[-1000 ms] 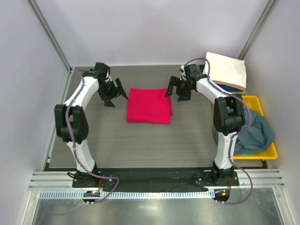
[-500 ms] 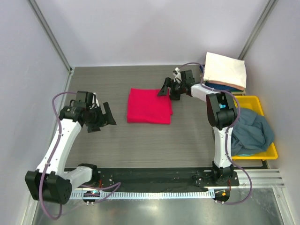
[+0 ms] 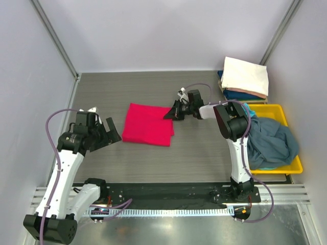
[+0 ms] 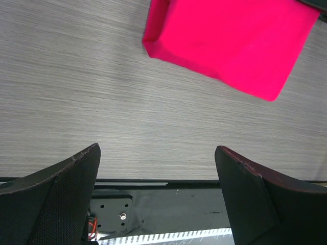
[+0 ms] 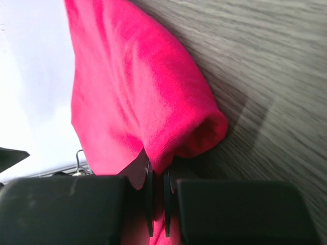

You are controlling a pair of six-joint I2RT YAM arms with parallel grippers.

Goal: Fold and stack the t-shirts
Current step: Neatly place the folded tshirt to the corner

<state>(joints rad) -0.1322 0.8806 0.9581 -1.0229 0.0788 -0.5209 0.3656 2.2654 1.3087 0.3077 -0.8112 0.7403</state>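
Note:
My right gripper lifts outward and to the right in the top view next, releasing the pink t-shirt upon the stack's cream-white top [image 3: 245,74], since the shirt is folded.
A folded crimson-pink t-shirt [image 3: 148,131] [image 4: 230,41] lies flat on the grey table, left of centre. My right gripper [image 3: 170,114] [image 5: 158,184] is low over its far right corner, shut on a bunched fold of the pink cloth [image 5: 133,102]. My left gripper [image 3: 108,138] [image 4: 158,168] hangs just left of the shirt and apart from it, jaws wide open with nothing between them. A stack of folded t-shirts stands at the back right, with a cream-white one [image 3: 246,75] on top and a navy edge [image 3: 244,95] below. A slate blue-grey t-shirt [image 3: 273,143] lies crumpled in the tray.
The yellow plastic tray [image 3: 278,108] sits along the table's right edge, behind my right arm. The black base rail [image 4: 168,204] runs along the near edge, under my arm bases. White walls close in the table on three sides.
My right gripper has shut on the pink t-shirt's corner after pushing the shirt left and nearer. The left arm has drawn back toward the near left, still open.

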